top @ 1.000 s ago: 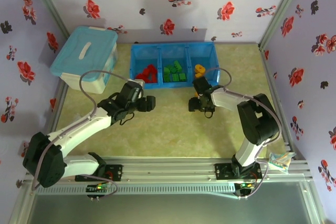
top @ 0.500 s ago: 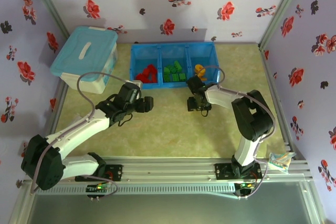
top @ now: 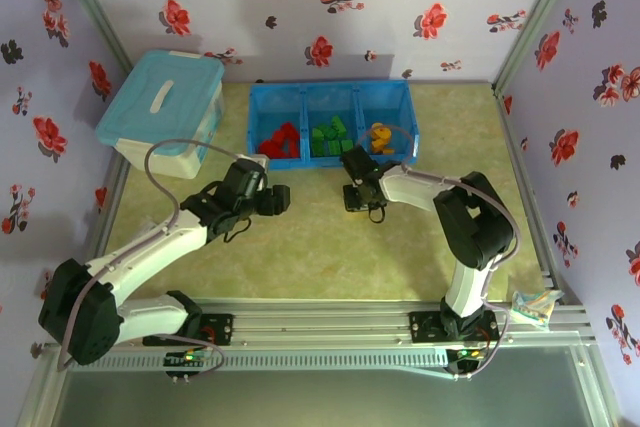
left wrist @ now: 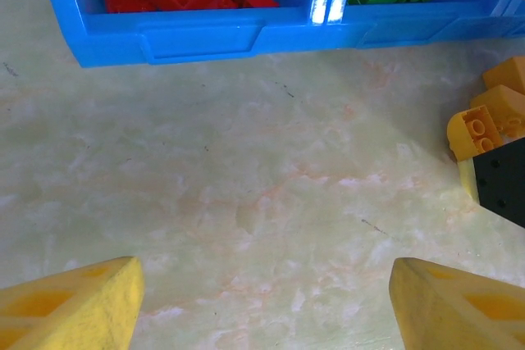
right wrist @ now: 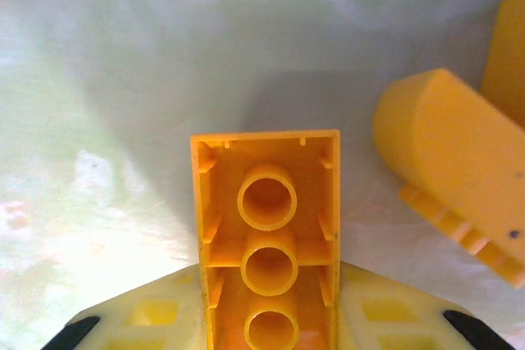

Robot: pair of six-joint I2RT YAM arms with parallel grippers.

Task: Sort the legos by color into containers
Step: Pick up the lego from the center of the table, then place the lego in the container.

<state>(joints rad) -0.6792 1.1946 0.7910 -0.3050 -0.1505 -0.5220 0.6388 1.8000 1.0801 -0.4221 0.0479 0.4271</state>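
Observation:
The tray's section with orange legos is outward of my right gripper, so my right gripper should next go up and outward over the tray's front edge to let go of the orange lego.
The containers are three compartments of a blue tray: red legos on the left, green legos in the middle, orange legos on the right. My right gripper is low over the table in front of the tray. It is shut on an orange lego whose hollow underside faces the wrist camera. A second orange lego lies just to its right. My left gripper hovers open over bare table, with the tray front ahead and loose orange legos at right.
A pale blue lidded tub stands at the back left beside the tray. Flowered walls close in the table on three sides. The two grippers are close together in front of the tray.
My right gripper slid left along the front of the tray and its fingers closed on the orange lego. The left gripper drifted slightly left and stayed open.

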